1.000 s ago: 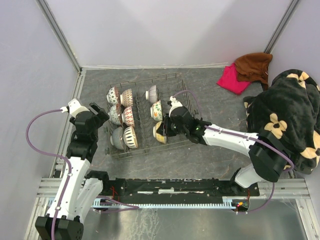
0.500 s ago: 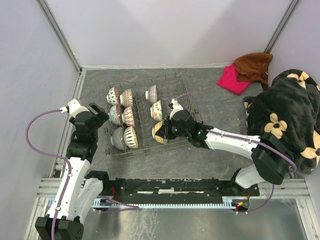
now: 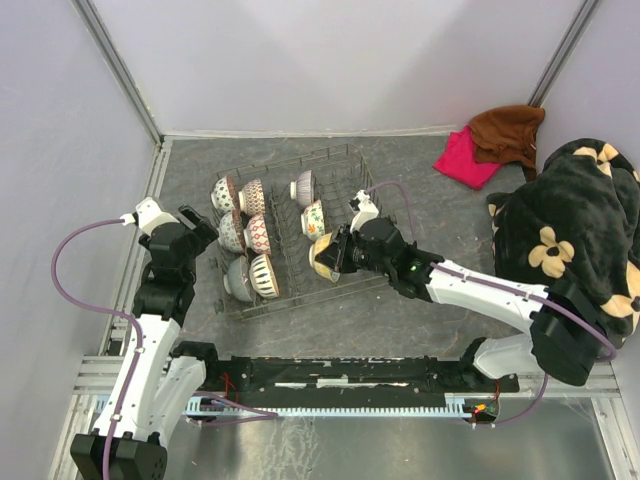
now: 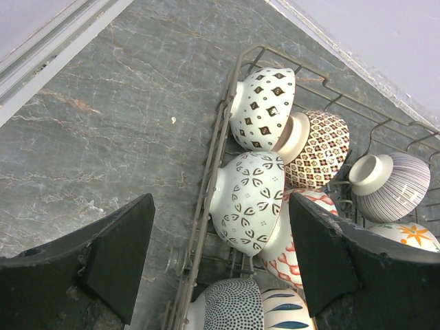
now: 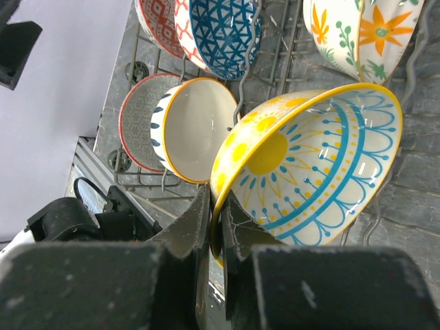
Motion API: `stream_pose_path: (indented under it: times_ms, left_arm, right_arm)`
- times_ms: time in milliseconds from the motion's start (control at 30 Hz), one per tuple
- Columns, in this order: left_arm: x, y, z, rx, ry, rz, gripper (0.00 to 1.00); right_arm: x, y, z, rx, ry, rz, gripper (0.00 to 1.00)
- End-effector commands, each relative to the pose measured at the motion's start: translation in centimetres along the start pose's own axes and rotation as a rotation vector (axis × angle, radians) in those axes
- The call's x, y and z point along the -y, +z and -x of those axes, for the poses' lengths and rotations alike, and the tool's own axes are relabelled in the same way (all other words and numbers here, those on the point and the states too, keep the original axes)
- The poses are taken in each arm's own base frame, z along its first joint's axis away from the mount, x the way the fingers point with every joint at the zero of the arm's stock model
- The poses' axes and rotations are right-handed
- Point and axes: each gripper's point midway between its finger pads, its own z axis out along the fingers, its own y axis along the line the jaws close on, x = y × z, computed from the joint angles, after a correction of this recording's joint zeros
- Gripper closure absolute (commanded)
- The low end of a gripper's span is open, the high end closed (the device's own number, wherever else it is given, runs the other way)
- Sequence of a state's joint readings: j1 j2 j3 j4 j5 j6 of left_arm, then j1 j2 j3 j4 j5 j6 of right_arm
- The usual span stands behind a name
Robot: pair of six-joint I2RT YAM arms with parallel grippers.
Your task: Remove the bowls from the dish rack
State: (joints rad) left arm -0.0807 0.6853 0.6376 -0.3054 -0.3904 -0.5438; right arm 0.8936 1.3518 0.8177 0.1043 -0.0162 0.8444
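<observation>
Next, the right gripper moves outward past the rack point(image 3: 352, 172), then down, to release the yellow bowl on the tabletop point(image 3: 445, 202) beside the pink cloth, since that spot is bare.
The grey wire dish rack point(image 3: 352, 172) stands in the middle of the table and holds several patterned bowls on edge. My right gripper point(image 3: 338, 256) is shut on the rim of a yellow bowl point(image 3: 321, 257) with a blue-and-yellow inside point(image 5: 316, 165), held over the rack's near right part. The fingertips point(image 5: 206, 220) pinch the rim point(image 5: 218, 227). My left gripper point(image 3: 197, 226) is open and empty just left of the rack. In the left wrist view it point(image 4: 220, 261) hovers over the rack's wire side point(image 4: 206, 185), with a white leaf-patterned bowl point(image 4: 251, 199) between the jaws.
A pink cloth point(image 3: 464, 160), a brown cloth point(image 3: 508, 130) and a black floral blanket point(image 3: 570, 220) lie at the far right. Walls close the left, back and right. A metal rail point(image 3: 340, 378) runs along the near edge.
My right arm has shifted to the right, and the yellow bowl in its gripper has risen a little off the rack. The left arm has not moved.
</observation>
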Motion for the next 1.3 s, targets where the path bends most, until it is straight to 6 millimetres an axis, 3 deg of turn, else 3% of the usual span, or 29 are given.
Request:
stream_pose_path:
  times_ms: [0, 267, 433, 600, 733, 800, 1000, 1267]
  left_arm:
    - [0.7, -0.4, 1.7, 0.052, -0.046, -0.018, 0.15]
    - [0.8, -0.7, 2.3, 0.064, -0.053, -0.023, 0.15]
    - [1.2, -0.8, 2.4, 0.06, -0.056, -0.041, 0.15]
    - [2.5, -1.0, 2.5, 0.031, -0.051, -0.094, 0.15]
    - [3.1, -1.0, 2.5, 0.018, -0.051, -0.12, 0.15]
    - [3.3, -1.0, 2.5, 0.014, -0.043, -0.125, 0.15]
    - [3.8, -1.0, 3.1, 0.01, -0.029, -0.135, 0.15]
    - [4.8, -0.5, 2.9, -0.021, -0.015, -0.163, 0.15]
  right_arm:
    - [-4.1, -1.8, 5.8, 0.173, -0.011, 0.101, 0.99]
    - [-6.4, -6.0, 11.7, 0.303, -0.172, 0.038, 0.99]
    - [-4.6, -9.7, 16.5, 0.377, -0.315, -0.184, 0.99]
    - [1.6, -12.6, 20.6, 0.336, -0.4, -0.51, 0.99]
    - [7.8, -13.4, 23.0, 0.273, -0.373, -0.673, 0.99]
    - [9.9, -13.5, 23.9, 0.229, -0.386, -0.754, 0.99]
    - [16.0, -11.3, 24.1, 0.069, -0.401, -0.913, 0.99]
    - [22.1, -9.8, 24.3, -0.027, -0.376, -0.998, 0.99]
